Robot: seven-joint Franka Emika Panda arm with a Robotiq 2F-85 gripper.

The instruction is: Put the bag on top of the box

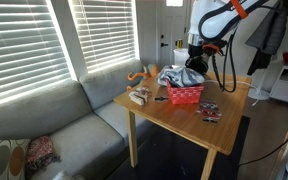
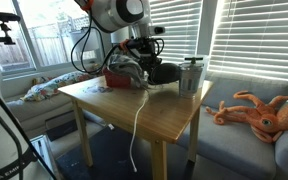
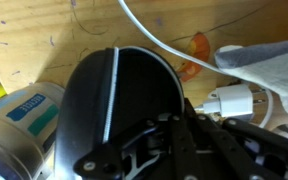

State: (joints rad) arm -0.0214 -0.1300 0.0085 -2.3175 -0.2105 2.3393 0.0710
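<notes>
I will carry the bag to the right in the wrist view next, onto the box's grey cloth, and let go of the bag's rim, because the cloth lies that way.
The bag is black and rounded, with a thin white line down it. It fills the middle of the wrist view. In an exterior view it hangs at my gripper, just beside the red box. The red box stands mid-table with grey cloth on it, and my gripper is just behind and above it. In the wrist view the dark fingers look closed on the bag's edge.
A metal can with a blue label stands close to the bag. A white cable and plug and an orange piece lie by the box. Small items sit on the table. Sofa with orange plush octopus.
</notes>
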